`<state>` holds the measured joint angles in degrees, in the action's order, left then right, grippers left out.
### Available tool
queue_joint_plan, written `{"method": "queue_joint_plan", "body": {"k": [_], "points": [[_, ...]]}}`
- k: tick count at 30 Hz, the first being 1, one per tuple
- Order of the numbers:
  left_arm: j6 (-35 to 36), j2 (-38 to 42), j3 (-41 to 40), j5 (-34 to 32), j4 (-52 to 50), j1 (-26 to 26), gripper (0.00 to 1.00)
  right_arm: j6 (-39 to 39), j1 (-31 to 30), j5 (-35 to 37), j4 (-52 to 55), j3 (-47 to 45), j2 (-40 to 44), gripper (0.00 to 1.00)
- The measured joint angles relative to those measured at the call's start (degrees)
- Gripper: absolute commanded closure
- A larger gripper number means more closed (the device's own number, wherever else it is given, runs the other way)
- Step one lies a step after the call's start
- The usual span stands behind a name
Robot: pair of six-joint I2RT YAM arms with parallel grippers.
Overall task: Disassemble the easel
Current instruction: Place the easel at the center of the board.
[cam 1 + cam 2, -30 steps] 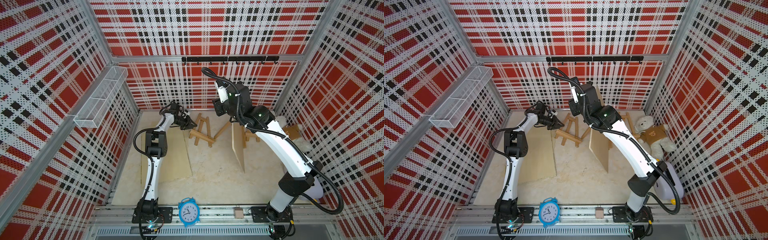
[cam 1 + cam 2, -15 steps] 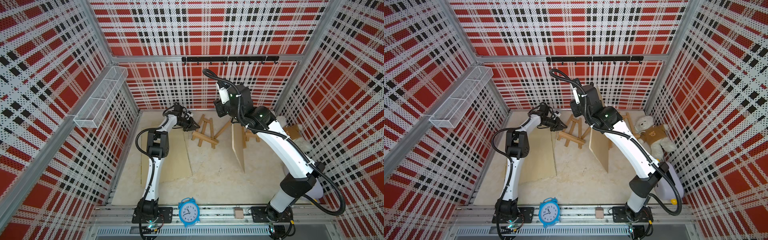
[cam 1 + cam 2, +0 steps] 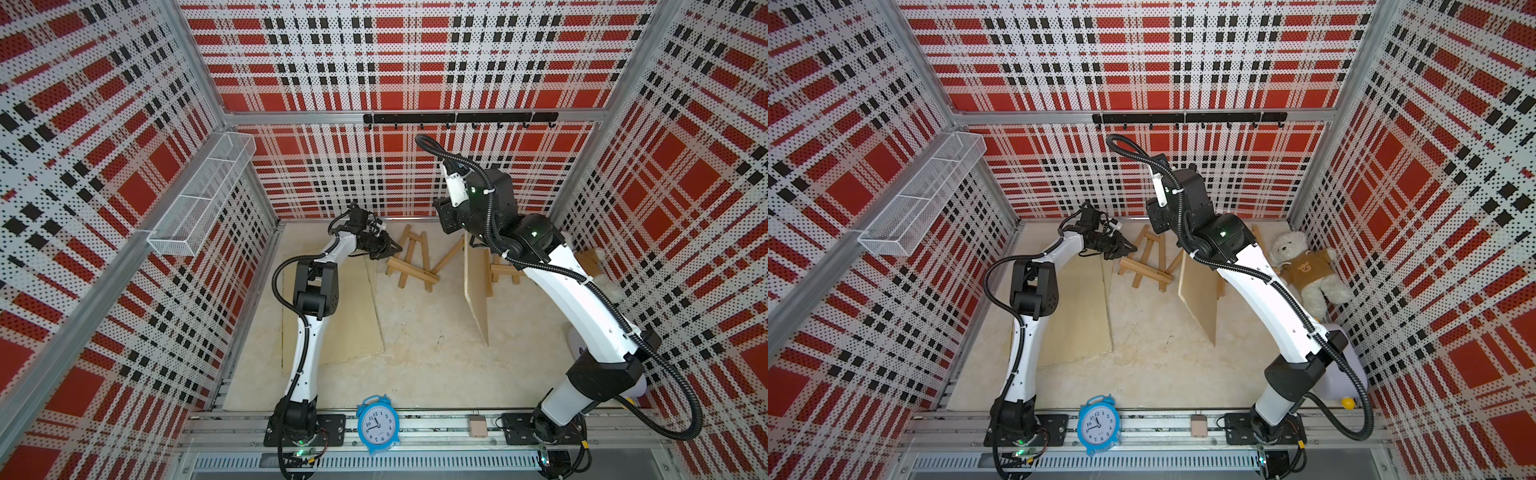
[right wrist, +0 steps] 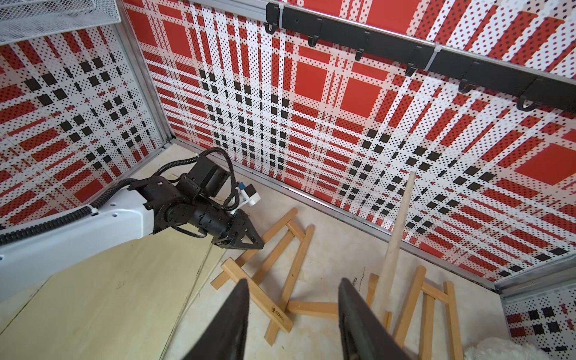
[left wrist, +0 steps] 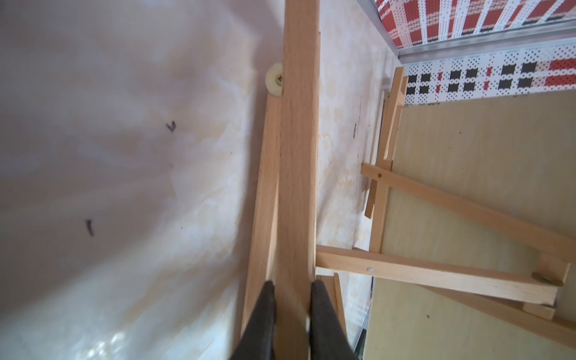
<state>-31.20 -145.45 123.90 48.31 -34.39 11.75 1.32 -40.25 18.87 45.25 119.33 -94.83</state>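
The left gripper pushes the easel's held bar outward and toward the upright board next, then releases the easel there. The easel's frame lies beyond that gripper, toward that board, and another wooden bar leaves it only a little room.
A small wooden easel [image 3: 411, 262] [image 3: 1148, 266] lies on the floor near the back wall. My left gripper [image 3: 395, 250] [image 3: 1129, 250] reaches it from the left. In the left wrist view the left gripper [image 5: 293, 283] is shut on one of its wooden bars [image 5: 297, 156], a dark finger on each side. My right gripper [image 4: 293, 283] hangs open above the floor with nothing between its fingers. Below it are the easel's crossbar [image 4: 258, 296] and the left gripper [image 4: 258, 244].
A second easel [image 3: 500, 270] holds an upright board [image 3: 476, 286] on the right. Another board [image 3: 332, 316] lies flat under the left arm. A teddy bear [image 3: 1304, 270] sits at back right, a blue alarm clock [image 3: 376, 424] in front, and a wire basket [image 3: 203, 195] on the left wall.
The left gripper has moved a little to the right, and the easel it holds has shifted with it. The right wrist has also drifted slightly to the right.
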Motion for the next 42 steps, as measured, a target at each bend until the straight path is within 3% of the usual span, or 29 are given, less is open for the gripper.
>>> {"method": "queue_joint_plan", "body": {"k": [11, 23, 29, 32, 42], "points": [[-5.0, -0.3, 0.0, -3.6, 5.5, 1.5, 1.00, 0.8, 1.6, -0.4, 1.0, 0.0, 0.0, 0.51], [-6.0, -0.6, 0.9, -5.6, 6.3, 2.2, 0.99, 0.9, 2.5, -1.7, 1.7, -0.1, 0.0, 0.48], [-5.0, -0.2, 0.2, -6.6, 6.1, 2.1, 0.73, 0.9, 2.5, -2.0, 1.7, -1.7, 1.3, 0.48], [-4.2, 0.0, -1.3, -11.1, 4.6, 2.0, 0.64, 0.9, 2.5, -2.3, 1.7, -2.1, 1.8, 0.48], [-2.3, 0.8, -3.3, -16.2, 1.4, 1.1, 0.53, 0.8, 2.6, -3.5, 1.2, -2.5, 1.9, 0.47]]}}
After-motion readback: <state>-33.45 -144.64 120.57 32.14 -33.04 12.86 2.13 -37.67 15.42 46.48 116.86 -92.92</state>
